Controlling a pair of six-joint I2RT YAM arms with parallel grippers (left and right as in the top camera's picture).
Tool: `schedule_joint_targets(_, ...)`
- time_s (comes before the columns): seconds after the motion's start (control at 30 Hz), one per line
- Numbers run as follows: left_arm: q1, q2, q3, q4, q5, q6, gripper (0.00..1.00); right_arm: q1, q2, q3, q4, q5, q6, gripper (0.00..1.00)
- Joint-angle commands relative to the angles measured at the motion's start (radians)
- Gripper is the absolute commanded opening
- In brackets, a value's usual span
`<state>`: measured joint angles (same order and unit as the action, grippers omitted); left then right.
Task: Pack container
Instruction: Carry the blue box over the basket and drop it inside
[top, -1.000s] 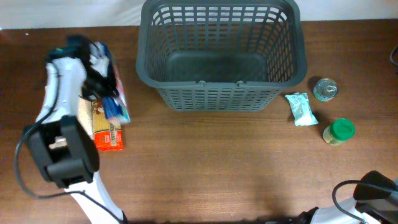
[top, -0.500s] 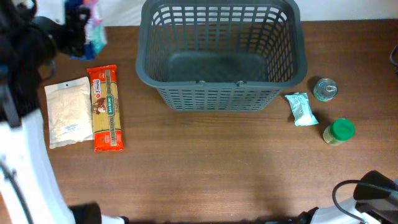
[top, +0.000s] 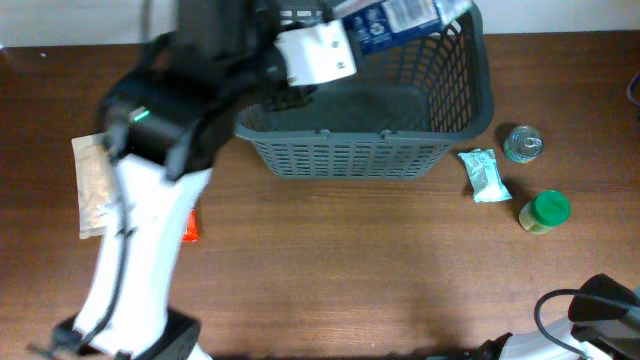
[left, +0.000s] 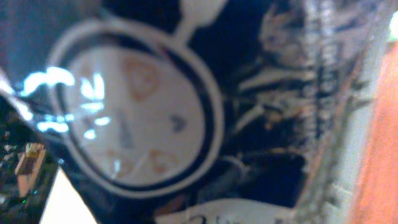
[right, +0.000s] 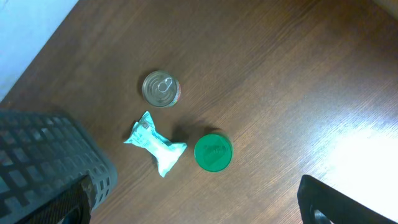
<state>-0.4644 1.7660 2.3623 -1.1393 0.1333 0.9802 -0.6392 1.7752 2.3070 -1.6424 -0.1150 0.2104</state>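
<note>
The left gripper will next lower the dark blue box (top: 395, 18) through the opening of the basket and let go of it there, since the basket's bare bottom lies below the gripper and shows space.
The dark grey basket (top: 350, 155) stands at the back middle of the table; its corner shows in the right wrist view (right: 37, 155). My left gripper (top: 345, 25) is raised high over the basket's far side and holds a dark blue box (top: 395, 18) above the basket's opening. The box (left: 186, 112) fills the left wrist view and hides the fingers. My right gripper (right: 205, 211) is wide open and empty, high above the table's front right, apart from the items there.
Right of the basket lie a tin can (top: 523, 143), a pale green pouch (top: 484, 175) and a green-lidded jar (top: 545, 211). A beige bag (top: 92, 185) and a red pasta pack (top: 190, 228) lie at the left, partly hidden by my left arm.
My left arm has lifted the blue box from the table's left side and swung it right, to above the basket. The right arm has not moved.
</note>
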Motion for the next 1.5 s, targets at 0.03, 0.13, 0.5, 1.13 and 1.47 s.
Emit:
schedule_joint_targets(0.03, -0.044, 0.146, -0.006, 0.026, -0.23, 0.095, 0.02, -0.003, 0.003, 0.003, 0.0, -0.009, 0.008, 0.99)
schedule_joint_targets(0.13, -0.056, 0.255, -0.006, 0.037, -0.315, 0.095, 0.02, -0.003, 0.003, 0.003, 0.0, -0.009, 0.008, 0.99)
schedule_joint_targets(0.5, -0.056, 0.496, -0.006, 0.151, -0.498, 0.091, 0.02, -0.003, 0.003, 0.003, 0.0, -0.009, 0.008, 0.99)
schedule_joint_targets(1.13, -0.058, 0.306, -0.005, 0.173, -0.639, -0.195, 0.99, -0.003, 0.003, 0.003, 0.0, -0.009, 0.008, 0.99)
schedule_joint_targets(1.47, 0.109, -0.078, -0.005, 0.027, -0.555, -0.507, 0.99, -0.003, 0.003, 0.003, 0.0, -0.009, 0.008, 0.99)
